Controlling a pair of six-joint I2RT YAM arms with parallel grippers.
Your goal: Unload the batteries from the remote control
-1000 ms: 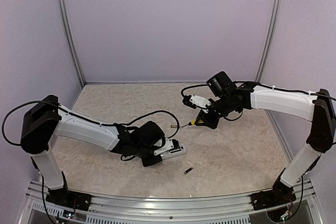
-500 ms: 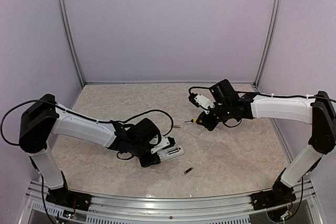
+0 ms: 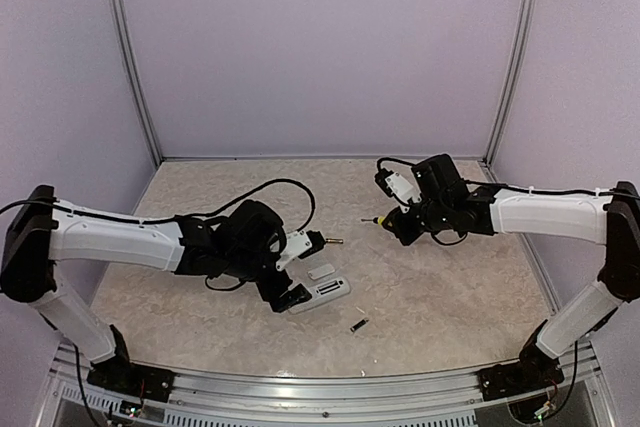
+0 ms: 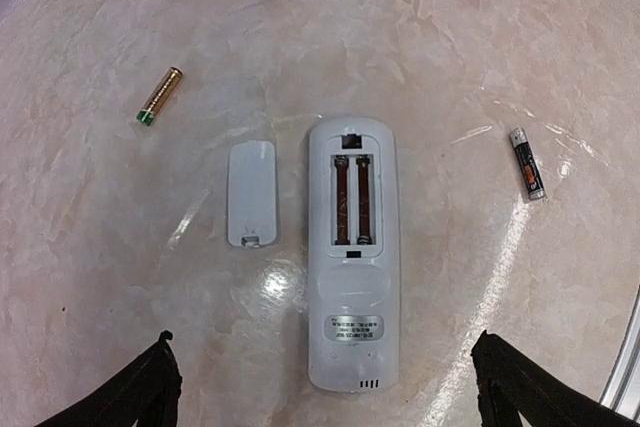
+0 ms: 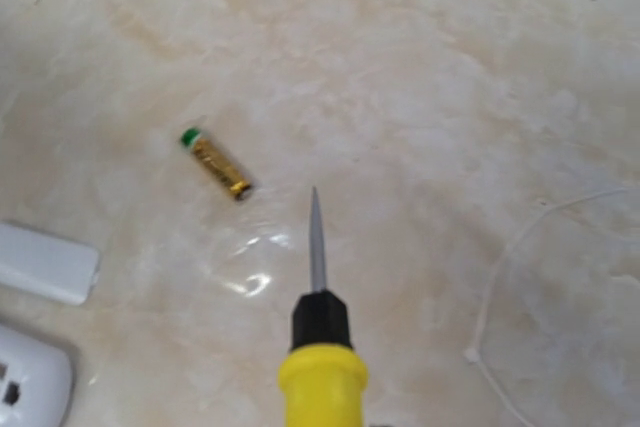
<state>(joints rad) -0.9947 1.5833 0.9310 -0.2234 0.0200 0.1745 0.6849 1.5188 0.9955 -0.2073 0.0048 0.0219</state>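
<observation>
The battery bay is already empty, so I will next lower my right gripper and release the screwdriver (image 5: 320,347) on the bare tabletop between the gold battery and cable tie.
The white remote control (image 4: 350,257) lies flat on the table, back up, its battery bay open and empty. My left gripper (image 4: 322,367) hovers above it, open, its black fingertips (image 4: 150,387) wide on either side and touching nothing. One brassy-gold battery (image 4: 159,95) lies to the far left, and a dark battery (image 4: 527,163) lies to the right. In the top view the remote control (image 3: 322,294) sits under the left gripper (image 3: 299,269). My right gripper (image 3: 398,222) is shut on a yellow-handled screwdriver (image 5: 320,347), whose tip points toward the gold battery (image 5: 215,163).
The small white battery cover (image 4: 251,192) lies beside the remote on its left. A thin white cable tie (image 5: 500,297) lies on the table to the right of the screwdriver. The table's front rail (image 3: 320,387) runs near the dark battery (image 3: 359,326).
My left gripper has opened and let go of the remote, which now lies on the table beside its cover. The right arm has drawn back to the right with the screwdriver.
</observation>
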